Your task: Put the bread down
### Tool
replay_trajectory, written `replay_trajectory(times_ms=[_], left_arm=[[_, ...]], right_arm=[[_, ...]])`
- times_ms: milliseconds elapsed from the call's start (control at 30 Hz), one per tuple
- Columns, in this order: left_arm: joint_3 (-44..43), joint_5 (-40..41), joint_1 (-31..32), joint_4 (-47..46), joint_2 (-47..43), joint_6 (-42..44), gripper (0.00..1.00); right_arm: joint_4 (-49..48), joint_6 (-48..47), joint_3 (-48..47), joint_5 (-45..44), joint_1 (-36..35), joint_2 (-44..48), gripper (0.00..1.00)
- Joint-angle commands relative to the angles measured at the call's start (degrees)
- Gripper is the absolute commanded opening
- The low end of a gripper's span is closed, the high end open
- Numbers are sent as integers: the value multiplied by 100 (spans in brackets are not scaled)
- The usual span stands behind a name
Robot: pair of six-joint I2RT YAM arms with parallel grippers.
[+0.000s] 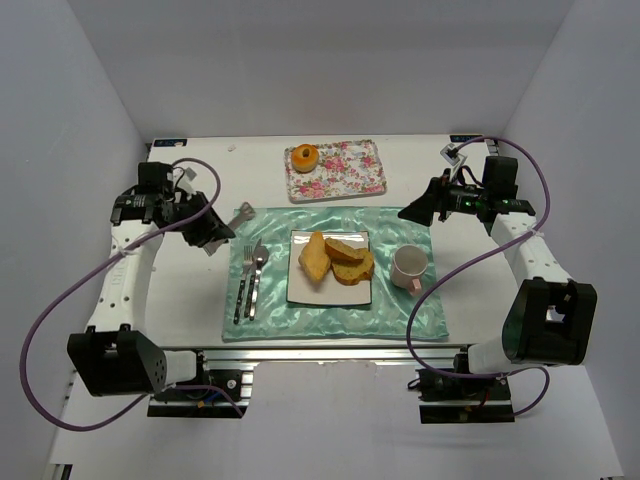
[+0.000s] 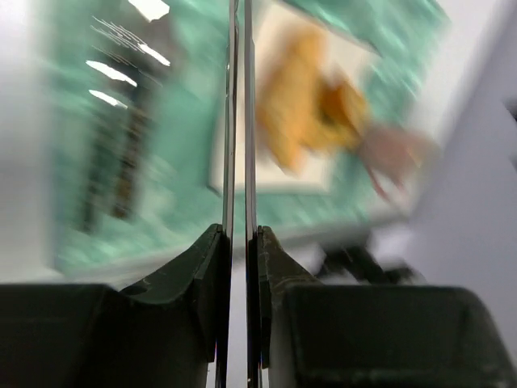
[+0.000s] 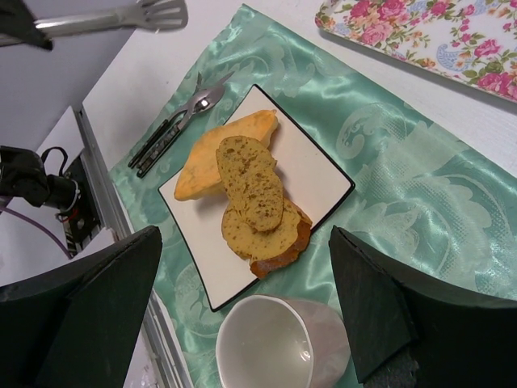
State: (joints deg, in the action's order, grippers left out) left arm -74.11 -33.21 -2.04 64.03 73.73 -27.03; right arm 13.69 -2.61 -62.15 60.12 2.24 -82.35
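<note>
The left gripper should next turn away from the green cloth and go down to release the tongs on the bare tabletop beside the cloth, which is below.
Three bread pieces lie on a square white plate at the middle of the green cloth: a pale wedge and two browner slices overlapping beside it. In the right wrist view the wedge and the stacked slices rest on the plate. My left gripper hovers left of the plate, shut on metal tongs. The left wrist view is blurred; the thin blades run between the left gripper. My right gripper is open and empty, above the cup; it also shows in its wrist view.
A pale cup stands right of the plate, near my right gripper. A fork and another utensil lie left of the plate on the green cloth. A floral tray with an orange bun sits at the back. White walls enclose the table.
</note>
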Motion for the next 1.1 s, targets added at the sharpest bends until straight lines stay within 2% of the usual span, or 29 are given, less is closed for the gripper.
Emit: replay_trajectory(times_ms=[0, 33, 67, 133, 267, 367, 433, 467, 500, 533, 600, 667, 700, 733, 900, 933, 967, 1067], left_arm=[[122, 2473, -165, -862, 71, 127, 0], [655, 2860, -173, -1231, 45, 154, 0], [922, 3726, -174, -1966, 27, 397, 0], [1614, 4546, -200, -3038, 149, 976, 0], [2276, 4806, -384, -4272, 702, 1795, 0], [2427, 4561, -586, -4827, 1099, 2104, 0], [2594, 4184, -692, -5118, 1213, 2262, 4], [2638, 4130, -701, -5337, 1274, 2402, 9], [2629, 4104, -718, -5357, 1362, 2439, 23], [2560, 4051, -771, -5314, 1485, 2456, 32], [2210, 3937, -876, -4919, 1941, 2500, 45], [2006, 3665, -1008, -4620, 2249, 2605, 49], [2014, 3664, -1017, -4636, 2233, 2615, 62], [2049, 3638, -1026, -4662, 2207, 2606, 67], [2111, 3506, -1044, -4601, 2058, 2650, 80], [2146, 3497, -1044, -4636, 1988, 2632, 85], [2155, 3601, -1044, -4654, 1743, 2545, 98], [2076, 3769, -1052, -4689, 1233, 2213, 98]], right_arm=[[-7, -169, -227, 149, -39, 26, 89], [10, -178, -227, 167, -48, 34, 89], [11, -222, -219, 219, -66, 34, 89], [72, -336, -227, 281, -83, 17, 89], [344, -556, -324, 316, -83, 34, 89], [380, -644, -289, 299, -83, 87, 89], [371, -627, -210, 281, -83, 122, 89], [353, -618, -184, 255, -83, 166, 89], [310, -583, -140, 246, -83, 192, 89], [266, -513, -105, 246, -83, 201, 89], [257, -503, -78, 220, -83, 228, 89], [309, -512, -122, 176, -83, 219, 89], [327, -521, -139, 167, -83, 210, 89], [344, -538, -157, 158, -83, 201, 89], [538, -653, -350, 141, -83, 61, 89], [555, -679, -377, 132, -83, 35, 89], [669, -784, -446, 123, -83, 34, 89], [932, -1004, -587, 1, -83, 17, 89]])
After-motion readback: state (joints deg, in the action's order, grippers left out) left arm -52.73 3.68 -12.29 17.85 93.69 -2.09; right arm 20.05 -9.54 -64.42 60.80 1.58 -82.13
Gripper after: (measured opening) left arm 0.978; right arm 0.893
